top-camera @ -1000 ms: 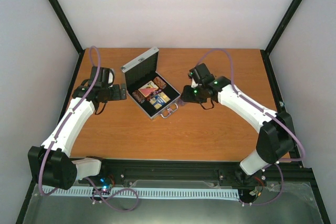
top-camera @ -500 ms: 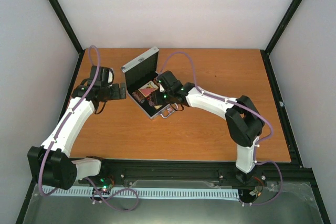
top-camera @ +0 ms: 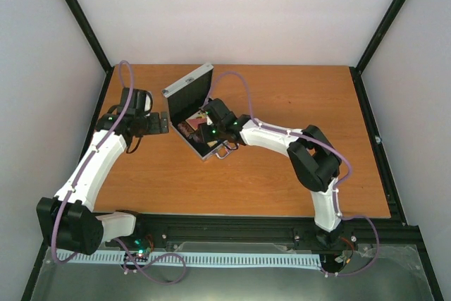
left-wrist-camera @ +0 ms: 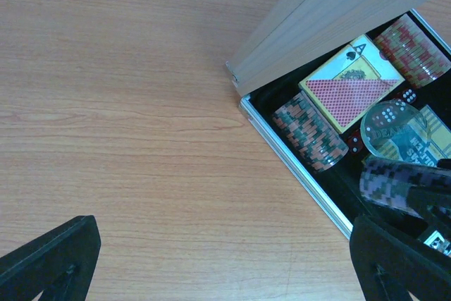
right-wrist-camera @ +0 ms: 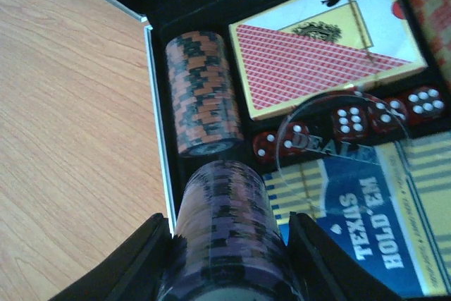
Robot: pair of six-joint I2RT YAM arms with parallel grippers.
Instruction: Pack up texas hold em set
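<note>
The case's empty near slot (top-camera: 200, 148) is below the gripper, next to the case's metal rim, so the robot's right gripper needs to go down toward that rim next and let go of the purple chip stack.
The silver case (top-camera: 184, 84) lies open on the table, its lid raised at the back. In its black lining (right-wrist-camera: 158, 5) I see a red-white deck (right-wrist-camera: 324, 58), a blue-yellow deck (right-wrist-camera: 373, 223), red dice (right-wrist-camera: 351, 121), a clear disc (right-wrist-camera: 338, 147) and an orange-and-dark chip stack (right-wrist-camera: 201, 93). My right gripper (right-wrist-camera: 229, 248) is shut on a purple chip stack (right-wrist-camera: 227, 216), held lying over the case's near-left slot beside the metal rim (right-wrist-camera: 161, 174). My left gripper (left-wrist-camera: 225, 262) hangs open over bare wood, left of the case (left-wrist-camera: 296, 167).
The case's metal handle (top-camera: 227, 151) sticks out toward me. The raised lid (left-wrist-camera: 338, 12) stands close to the left gripper. Black frame rails (top-camera: 84, 26) and white walls bound the wooden table (top-camera: 296, 89).
My right arm has swung left from beside the case's right edge to over its near-left part, carrying the purple chip stack. The left arm has not moved.
</note>
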